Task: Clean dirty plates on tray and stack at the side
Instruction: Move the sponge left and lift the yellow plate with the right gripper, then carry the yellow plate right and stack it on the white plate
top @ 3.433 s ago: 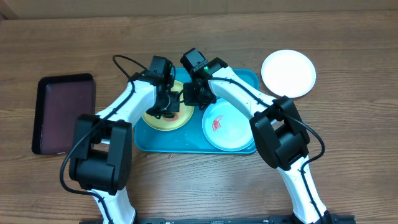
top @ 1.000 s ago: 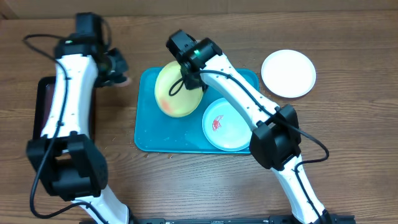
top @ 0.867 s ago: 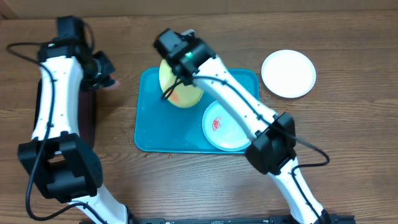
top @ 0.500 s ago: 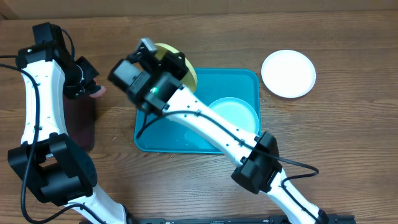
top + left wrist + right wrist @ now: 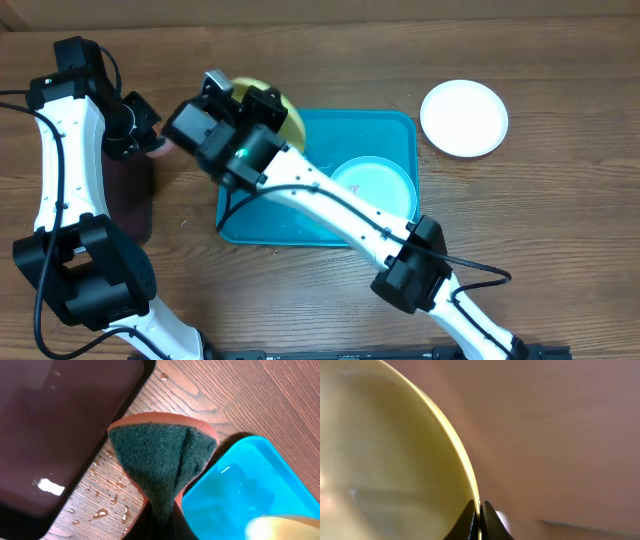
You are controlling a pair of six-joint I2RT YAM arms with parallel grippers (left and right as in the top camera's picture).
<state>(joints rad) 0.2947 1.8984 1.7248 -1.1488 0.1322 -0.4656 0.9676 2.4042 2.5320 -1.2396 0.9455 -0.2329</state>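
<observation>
The white plate (image 5: 463, 118) lies to the right of my right gripper in the overhead view. The gripper swings over it next, levels the tilted plate, lowers and releases.
My right gripper (image 5: 262, 100) is shut on the rim of the pale yellow plate (image 5: 292, 118) and holds it tilted in the air over the far-left corner of the turquoise tray (image 5: 300, 222). The right wrist view shows the fingers (image 5: 480, 511) pinching the plate's edge (image 5: 385, 460). The mint-blue plate (image 5: 378, 185) lies in the tray's right half, partly under my right arm. The white plate (image 5: 463, 118) lies on the table, right of the tray. My left gripper (image 5: 140, 138) is left of the tray, its fingers (image 5: 160, 517) shut on a green-and-orange sponge (image 5: 160, 460).
A dark maroon tray (image 5: 50, 420) lies at the left, partly under my left arm, and also shows in the overhead view (image 5: 130, 195). Water drops lie on the wood between it and the turquoise tray's corner (image 5: 240, 490). My right arm stretches diagonally over the tray.
My left arm drew away to the left with the sponge. My right gripper lifted the pale yellow plate off the tray and carried it up and left. In the last half second it shifted slightly left.
</observation>
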